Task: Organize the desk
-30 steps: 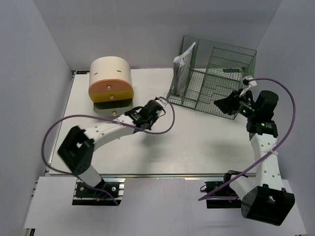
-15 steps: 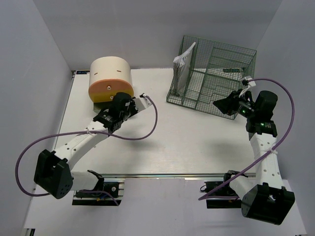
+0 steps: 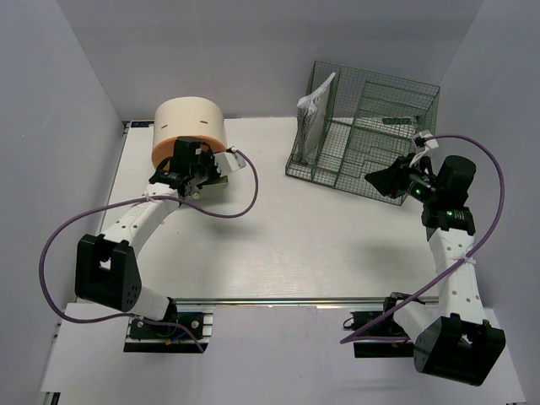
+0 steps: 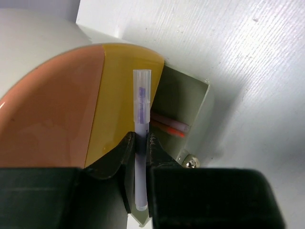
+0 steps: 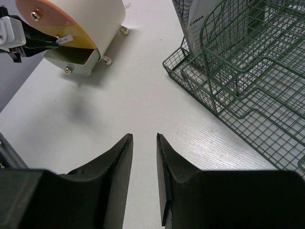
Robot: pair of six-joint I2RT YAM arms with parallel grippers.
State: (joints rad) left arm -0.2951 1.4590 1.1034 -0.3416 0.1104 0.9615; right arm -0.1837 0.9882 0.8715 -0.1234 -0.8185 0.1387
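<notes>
The clear pen hangs above the open drawer beside the yellow front, so I will lower my left gripper slightly toward the opening, then open.
The desk is a wide white tabletop. At its back left stands the cream-and-orange round drawer box, its bottom drawer pulled open. My left gripper is shut on a clear pen with purple print, held just over the yellow drawer front and the open drawer. A red-and-white pen lies inside that drawer. In the top view the left gripper sits against the box's front. My right gripper hovers open and empty above bare desk, near the green wire rack.
The green wire rack stands at the back right, with a white Canon packet upright in its left end. A purple cable loops from each arm. Grey walls close in the desk on three sides; a metal rail runs along the front.
My left arm has swung from the middle of the desk back and left to the drawer box, carrying the pen. The right arm has not moved.
</notes>
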